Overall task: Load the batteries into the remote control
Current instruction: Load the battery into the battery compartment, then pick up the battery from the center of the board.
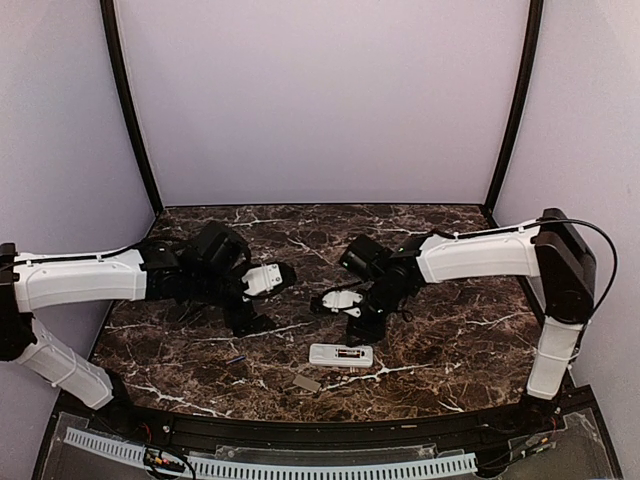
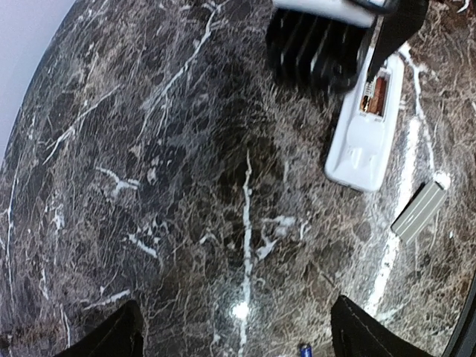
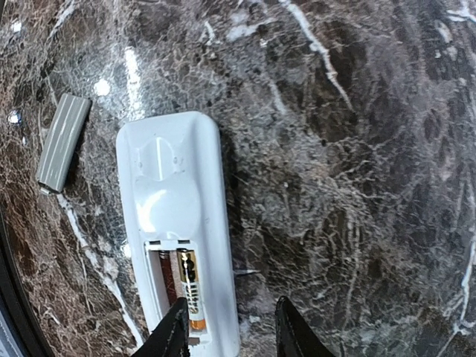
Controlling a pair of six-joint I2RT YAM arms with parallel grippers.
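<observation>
Next, my left gripper lowers its open fingers back around the blue battery, which lies below and back toward the base, because one slot of the remote control is empty.
The white remote control lies back up near the table's front, its bay uncovered. One battery, gold and black, lies in the bay's right slot; the slot beside it shows a spring. My right gripper hovers over the bay end, open, one finger over the bay and the other off the remote's side, holding nothing. It sits just behind the remote in the top view. A second battery lies loose on the table, only its blue tip showing between my left gripper's wide-open fingers. That left gripper is left of the remote.
The small grey ribbed cover piece lies flat on the marble just in front of the remote's left end, also clear in the right wrist view. The table's front edge runs close in front of it. Walls enclose the other sides.
</observation>
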